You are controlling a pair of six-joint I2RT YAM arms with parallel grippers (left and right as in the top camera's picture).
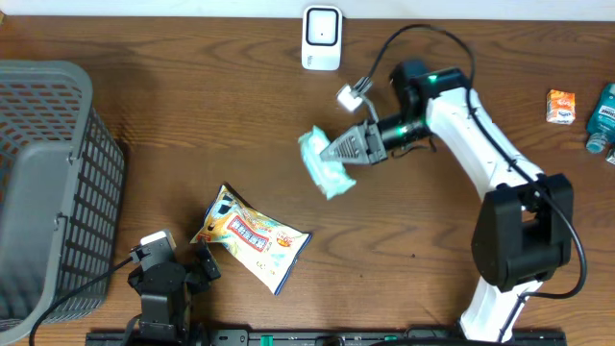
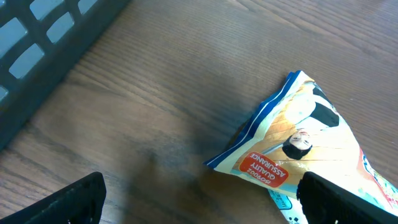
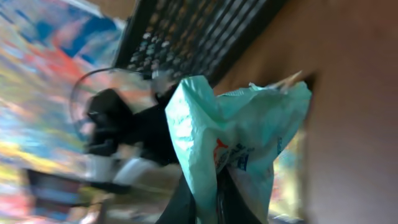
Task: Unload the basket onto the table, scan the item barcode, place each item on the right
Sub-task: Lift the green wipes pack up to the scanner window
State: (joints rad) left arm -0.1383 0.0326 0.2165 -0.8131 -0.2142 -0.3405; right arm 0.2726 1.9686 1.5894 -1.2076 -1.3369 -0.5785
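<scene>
I will swing my right gripper outward to the scanner [image 1: 321, 38], then across to release the packet by the orange box, just below it in the overhead view.
My right gripper [image 1: 338, 151] is shut on a mint-green plastic packet [image 1: 323, 165] and holds it above the middle of the table, below a white scanner [image 1: 321, 38] at the far edge. In the right wrist view the packet [image 3: 239, 130] is pinched between the dark fingers [image 3: 182, 205] and bulges above them; no barcode can be made out. My left gripper [image 1: 183, 263] stands open near the front left edge. Its fingers [image 2: 62, 205] are wide apart over bare wood. A yellow snack bag [image 2: 298, 149] lies just ahead of it, its corner by the right finger.
A grey mesh basket [image 1: 48, 173] fills the left side of the table. The yellow snack bag [image 1: 252, 237] lies flat at front centre-left. A small orange box [image 1: 560, 105] and a blue bottle [image 1: 603, 117] lie at the far right.
</scene>
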